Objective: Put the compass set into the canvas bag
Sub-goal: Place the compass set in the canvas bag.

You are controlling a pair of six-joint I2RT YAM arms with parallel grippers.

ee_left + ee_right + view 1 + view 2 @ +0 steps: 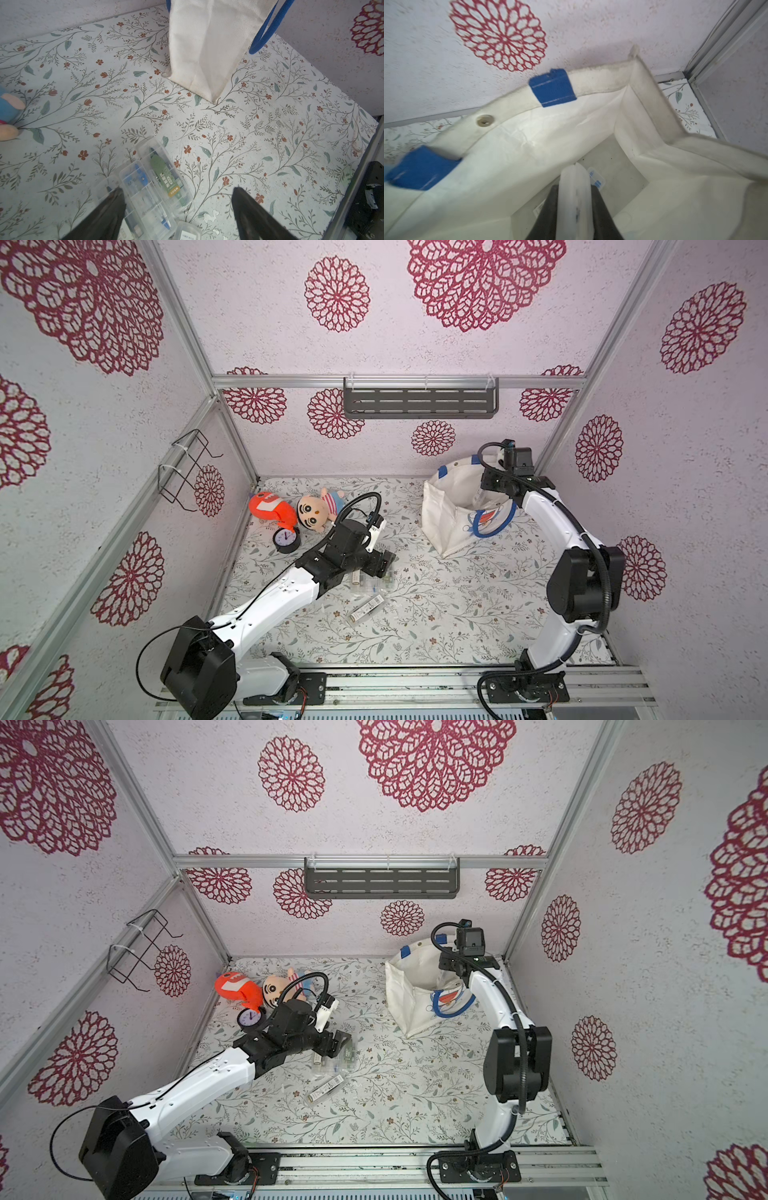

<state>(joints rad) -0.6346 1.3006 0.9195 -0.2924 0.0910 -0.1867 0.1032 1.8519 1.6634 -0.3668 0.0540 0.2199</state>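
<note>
My right gripper will next move down deeper into the canvas bag [442, 514] to let go of the compass set over the bag's grey bottom, because the set still hangs above it.
The canvas bag [442, 514] [409, 994] stands open at the back right, cream with blue handles. Inside it my right gripper [573, 187] is shut on a clear plastic compass set [574, 203], held on edge above the bag's floor. Another case [596, 179] lies on that floor. Several more clear compass sets [368, 583] [332, 1060] lie mid-table. My left gripper [177, 190] [384, 568] hangs open just above them. One of its fingers [116, 203] is over a case with a blue compass [143, 191], beside a green-carded case [166, 172].
An orange plush [268, 506], a doll [318, 510] and a small black clock [286, 539] sit at the back left. A dark shelf [419, 402] hangs on the back wall and a wire rack [187, 468] on the left wall.
</note>
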